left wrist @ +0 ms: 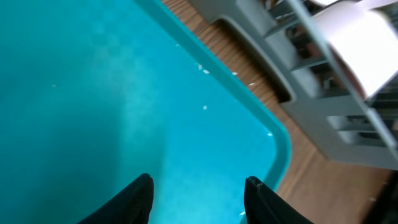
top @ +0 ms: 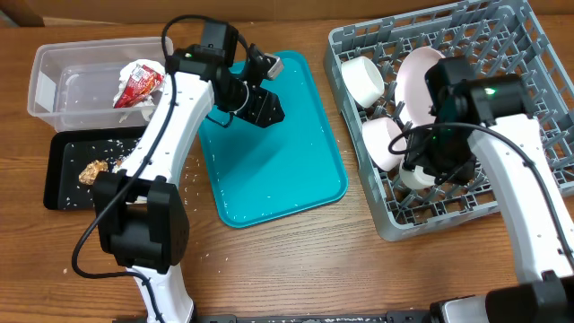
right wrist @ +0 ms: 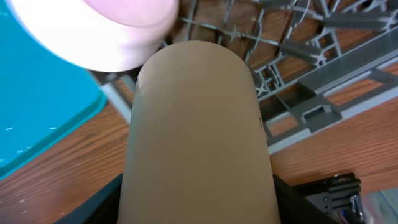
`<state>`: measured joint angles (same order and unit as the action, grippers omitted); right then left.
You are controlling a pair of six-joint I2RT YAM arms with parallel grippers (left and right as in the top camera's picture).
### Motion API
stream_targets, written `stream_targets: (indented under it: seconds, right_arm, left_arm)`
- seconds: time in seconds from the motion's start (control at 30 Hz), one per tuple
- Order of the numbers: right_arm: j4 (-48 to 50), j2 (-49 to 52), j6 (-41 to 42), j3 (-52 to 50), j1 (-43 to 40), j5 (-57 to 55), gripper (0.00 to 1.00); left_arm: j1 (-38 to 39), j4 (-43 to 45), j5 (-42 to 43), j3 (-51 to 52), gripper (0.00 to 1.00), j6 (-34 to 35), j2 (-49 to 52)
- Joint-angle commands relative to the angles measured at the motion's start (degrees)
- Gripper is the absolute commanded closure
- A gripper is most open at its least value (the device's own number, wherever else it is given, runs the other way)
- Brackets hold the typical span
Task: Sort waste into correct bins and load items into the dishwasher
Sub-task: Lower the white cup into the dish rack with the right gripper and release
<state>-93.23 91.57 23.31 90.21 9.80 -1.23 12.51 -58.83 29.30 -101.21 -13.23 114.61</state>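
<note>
My right gripper next lowers the cup back into the grey rack's near corner by the teal tray, the spot beside the white bowl being empty.
My left gripper hangs open and empty over the teal tray; in the left wrist view its black fingers frame bare teal surface. My right gripper is shut on the small white cup over the front of the grey dish rack. The cup fills the right wrist view between the jaws. Two white bowls and a white plate stand in the rack. Crumpled paper with a red wrapper lies in the clear tub. A brown food lump and rice lie on the black tray. The spoon and sausage are out of view.
A few rice grains lie on the teal tray and on the wooden table near the left arm's base. The rack's wall stands close to the tray's right edge. A white bowl sits just beyond the cup.
</note>
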Motion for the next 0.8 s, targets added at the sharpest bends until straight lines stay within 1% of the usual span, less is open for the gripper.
stream_targets:
  seconds: [0.0,0.1,0.17,0.2,0.27,0.3,0.33,0.43,0.5,0.53,0.6,0.63,0.67,0.73,0.77]
  right_arm:
    - [1.6,1.6,1.0,-3.7,0.2,-1.2,0.48]
    - [3.3,2.3,0.9,-6.5,0.2,-0.6,0.48]
    - [4.2,2.3,1.0,-8.5,0.2,-0.5,0.48]
    - [4.5,2.3,1.0,-9.2,0.2,-0.4,0.47]
    - [4.5,2.3,0.9,-9.7,0.2,-0.4,0.39]
    - [4.5,2.3,0.9,-9.7,0.2,-0.4,0.31]
    - [4.5,2.3,0.7,-9.6,0.2,-0.4,0.27]
    - [4.1,2.3,0.7,-8.6,0.1,-0.7,0.20]
    - [3.1,2.3,0.7,-6.8,0.1,-0.7,0.14]
    - [1.4,2.3,0.7,-4.2,0.1,-1.4,0.09]
    - [-1.5,2.3,0.8,0.2,0.1,-2.7,0.05]
    - [-3.9,2.2,0.7,4.8,0.1,-2.8,0.04]
    - [-3.8,1.9,0.3,7.4,0.1,-2.2,0.02]
    - [-3.8,0.8,-0.9,11.4,0.5,-0.5,0.01]
    - [-3.8,-0.3,-1.0,13.9,0.7,0.2,0.00]
  left_arm:
    - [0.2,0.6,-7.2,-0.9,0.47,2.8,0.0]
    - [0.2,0.9,-7.7,-0.9,0.43,3.2,0.0]
    - [0.2,1.1,-7.7,-0.9,0.35,3.2,0.0]
    - [0.2,1.1,-7.7,-0.9,0.28,3.2,0.0]
    - [0.2,1.1,-7.7,-0.9,0.00,3.2,0.0]
    - [0.2,1.1,-7.7,-0.9,0.00,3.2,0.0]
    - [0.2,1.1,-7.7,-0.9,0.00,3.2,0.0]
    - [0.2,1.1,-7.7,-0.9,0.00,3.2,0.0]
    - [0.2,1.0,-7.7,-0.9,0.00,3.2,0.0]
    - [0.2,1.0,-7.7,-0.9,0.00,3.2,0.0]
    - [0.2,1.0,-7.7,-0.9,0.00,3.2,0.0]
    - [0.2,1.1,-6.3,-0.9,0.00,4.9,0.0]
    - [0.2,1.4,-3.5,-0.9,0.00,8.4,0.0]
    - [0.2,6.3,4.3,-0.9,0.00,18.6,0.0]
    - [0.3,10.1,7.6,-0.9,0.00,24.7,0.0]
